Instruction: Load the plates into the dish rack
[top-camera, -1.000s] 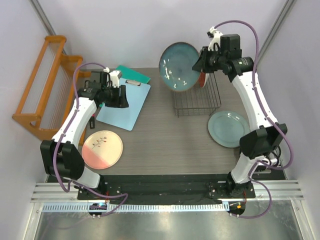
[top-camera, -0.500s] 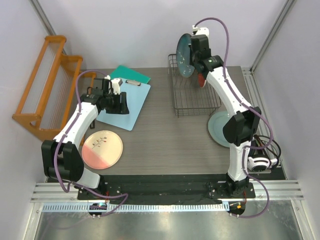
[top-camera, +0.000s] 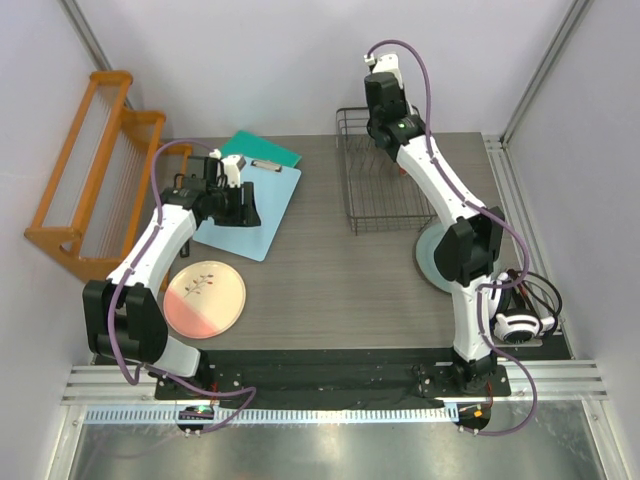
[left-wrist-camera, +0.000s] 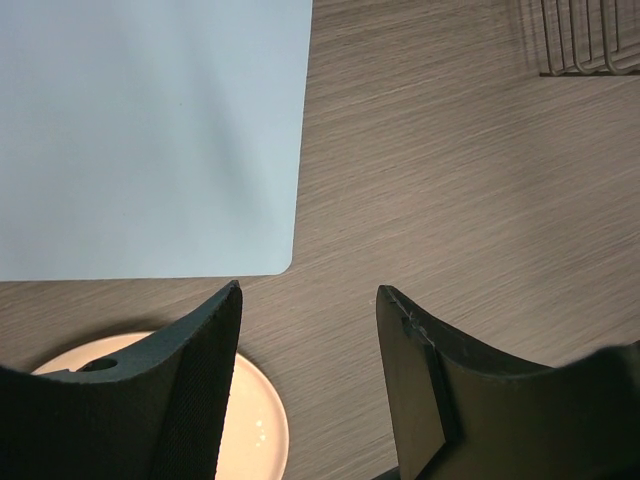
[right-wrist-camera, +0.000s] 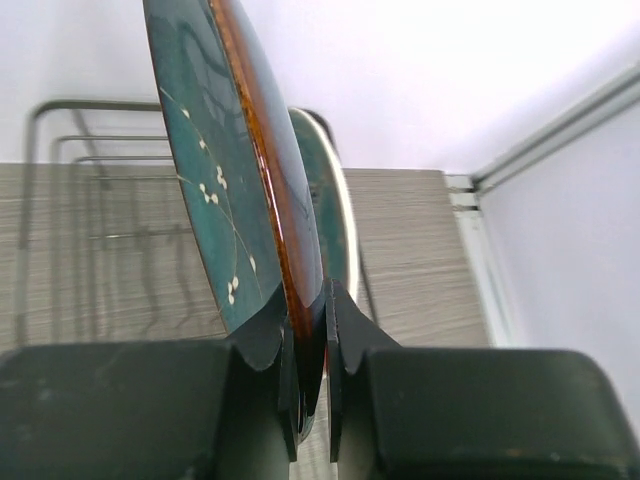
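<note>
My right gripper still holds its upright plate above the rack, so it will lower the plate into the free slot beside the standing floral plate, then release the teal plate's rim.
My right gripper (right-wrist-camera: 308, 300) is shut on the rim of the dark teal speckled plate (right-wrist-camera: 215, 170) and holds it upright and edge-on above the dish rack (top-camera: 392, 190). The red-and-teal floral plate (right-wrist-camera: 332, 205) stands just behind it. In the top view the right gripper (top-camera: 383, 132) is over the rack's back left part and hides both plates. The pale grey-green plate (top-camera: 432, 262) lies right of the rack, partly under the arm. The pink-and-cream plate (top-camera: 205, 298) lies at the front left. My left gripper (top-camera: 240, 208) is open and empty over the clipboard's near edge, with the pink plate (left-wrist-camera: 255, 425) below it.
A light blue clipboard (top-camera: 250, 205) lies on a teal sheet (top-camera: 262, 150) at the back left. An orange wooden tiered rack (top-camera: 85, 185) stands along the left wall. The rack's corner (left-wrist-camera: 590, 45) shows in the left wrist view. Walls close in at the back and sides.
My right arm has swung left and back with the teal plate, turning it from face-on to edge-on over the dish rack. The left arm has barely moved.
</note>
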